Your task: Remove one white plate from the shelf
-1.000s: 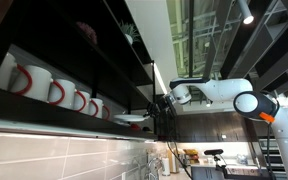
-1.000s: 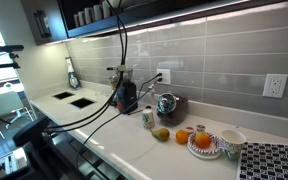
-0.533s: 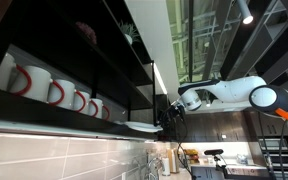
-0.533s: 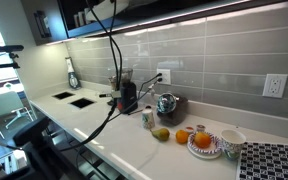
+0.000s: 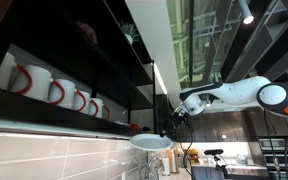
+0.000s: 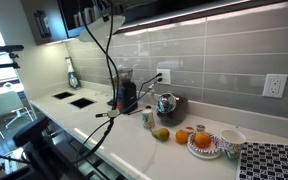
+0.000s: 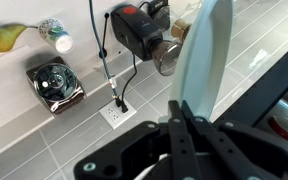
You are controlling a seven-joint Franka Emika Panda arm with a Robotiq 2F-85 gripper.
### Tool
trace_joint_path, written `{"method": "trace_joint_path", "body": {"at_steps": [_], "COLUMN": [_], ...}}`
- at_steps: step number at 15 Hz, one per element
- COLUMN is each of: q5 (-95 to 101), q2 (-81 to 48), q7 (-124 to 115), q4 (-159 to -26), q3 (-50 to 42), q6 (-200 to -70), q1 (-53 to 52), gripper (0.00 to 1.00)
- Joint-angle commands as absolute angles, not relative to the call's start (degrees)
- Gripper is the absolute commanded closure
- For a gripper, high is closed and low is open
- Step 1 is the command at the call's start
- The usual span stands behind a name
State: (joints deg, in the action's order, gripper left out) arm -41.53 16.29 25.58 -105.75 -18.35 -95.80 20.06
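Note:
The counter in front of the fruit is bare. My gripper will move back from the shelf next and go down to that counter to let go of the plate's rim.
My gripper [image 5: 170,128] is shut on the rim of a white plate [image 5: 151,142] and holds it clear of the dark shelf [image 5: 79,55], just below and beyond the shelf's front edge. In the wrist view the gripper [image 7: 181,106] has both fingers pinched on the plate [image 7: 206,50], which stands edge-on above the fingertips. A dark shelf board [image 7: 272,72] runs along the right of that view. The shelf also shows at the top of an exterior view [image 6: 79,14].
White mugs with red handles [image 5: 52,90] line a shelf tier. Below is a tiled wall [image 6: 214,60] and a counter [image 6: 134,140] with a coffee grinder [image 6: 126,95], a glass jar [image 6: 166,104], fruit [image 6: 181,135] and a sink [image 6: 72,99]. Cables [image 6: 109,60] hang from the arm.
The arm has drawn back from the shelf with the plate. The plate was at the shelf's edge a second ago and now hangs lower, outside it.

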Motion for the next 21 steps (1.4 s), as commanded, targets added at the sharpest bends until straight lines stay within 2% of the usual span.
{"method": "trace_joint_path", "body": {"at_steps": [1, 5, 7, 15, 21], "q5": [-41.02, -40.61, -38.19, -38.01, -38.7], "q2": [16.33, 16.27, 12.86, -0.48, -7.75], "q7": [25.25, 23.81, 19.74, 25.56, 29.69], "q4": [-105.49, -105.7, -106.77, -116.79, -121.61], "q3": [-20.06, -19.65, -19.27, -24.27, -24.69], "q6": [-95.92, -97.59, -101.73, -102.21, -114.19], "q1": [18.03, 18.32, 19.06, 21.65, 24.96], "gripper": [0.97, 0.99, 0.99, 0.99, 0.99]}}
